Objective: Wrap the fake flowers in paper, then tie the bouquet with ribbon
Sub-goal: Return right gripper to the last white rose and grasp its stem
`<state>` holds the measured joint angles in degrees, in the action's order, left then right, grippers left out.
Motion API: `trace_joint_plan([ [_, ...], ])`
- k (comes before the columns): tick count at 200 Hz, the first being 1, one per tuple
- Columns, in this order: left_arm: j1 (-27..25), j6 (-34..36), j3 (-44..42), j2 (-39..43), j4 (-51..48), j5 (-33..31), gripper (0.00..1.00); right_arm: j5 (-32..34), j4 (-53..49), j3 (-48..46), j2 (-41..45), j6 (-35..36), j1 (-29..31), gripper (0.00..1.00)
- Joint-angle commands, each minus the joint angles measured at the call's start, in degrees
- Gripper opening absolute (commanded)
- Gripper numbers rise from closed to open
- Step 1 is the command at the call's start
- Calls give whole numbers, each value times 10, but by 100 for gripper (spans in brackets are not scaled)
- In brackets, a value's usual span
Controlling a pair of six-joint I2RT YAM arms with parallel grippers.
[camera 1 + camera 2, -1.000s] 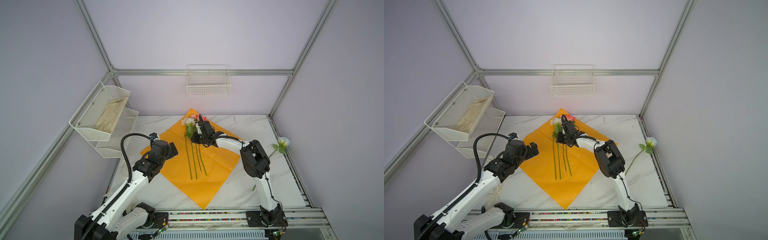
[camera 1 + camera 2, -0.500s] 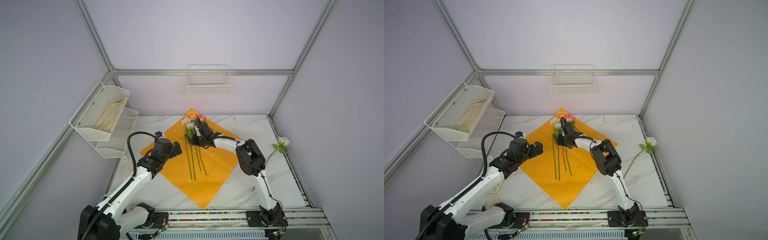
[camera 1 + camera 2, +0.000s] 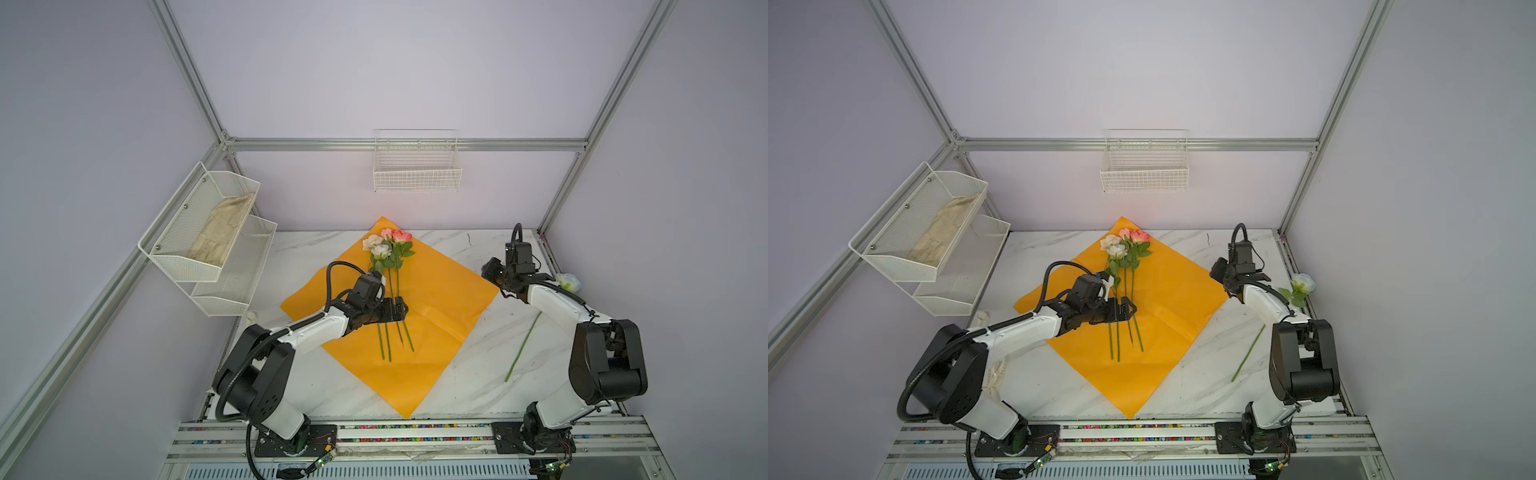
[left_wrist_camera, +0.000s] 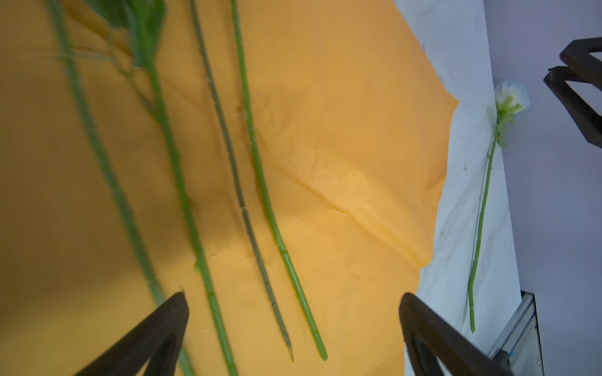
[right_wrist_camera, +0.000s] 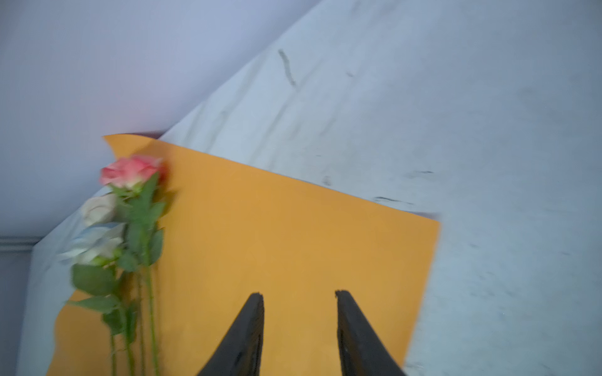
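My right gripper will swing back from the paper's corner and down onto that flower's upper stem (image 3: 537,316), because a single white flower lies apart from the bouquet.
The bouquet of fake flowers lies loose on a spread sheet of orange paper (image 3: 440,299). Its cream, white and pink rose heads (image 3: 386,243) point to the back wall, and several green stems (image 3: 390,336) run side by side toward the front. My left gripper (image 3: 397,311) hovers wide open just above the middle of the stems; in the left wrist view they lie between its fingers (image 4: 293,296), untouched. My right gripper (image 3: 487,269) stands open and empty above the paper's right corner, turned toward the roses (image 5: 130,171).
A single white flower (image 3: 567,282) with a long stem lies on the marble table by the right edge, behind my right arm. A wire shelf holding a beige cloth (image 3: 220,232) hangs on the left wall. A wire basket (image 3: 417,166) hangs on the back wall.
My right gripper has opened, left the stems by the rose heads and drawn back to the right. My left gripper has moved from the paper's left edge to over the stems.
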<state>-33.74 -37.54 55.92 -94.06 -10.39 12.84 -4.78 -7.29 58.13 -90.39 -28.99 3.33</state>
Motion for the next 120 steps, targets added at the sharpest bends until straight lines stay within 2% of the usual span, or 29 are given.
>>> trace_joint_plan([
  [1,-39,23,123,-45,14,67,100,44,-43,-41,32,26,-49,40],
  [23,-69,24,178,-100,9,90,100,67,-50,-64,43,35,-117,39],
  [61,-99,37,265,-172,1,143,100,137,-46,-54,11,51,-178,37],
  [89,-106,41,294,-195,-7,164,100,135,-44,-43,-22,56,-218,36],
  [120,-106,52,308,-202,-26,148,100,120,-43,-33,-53,66,-232,37],
])
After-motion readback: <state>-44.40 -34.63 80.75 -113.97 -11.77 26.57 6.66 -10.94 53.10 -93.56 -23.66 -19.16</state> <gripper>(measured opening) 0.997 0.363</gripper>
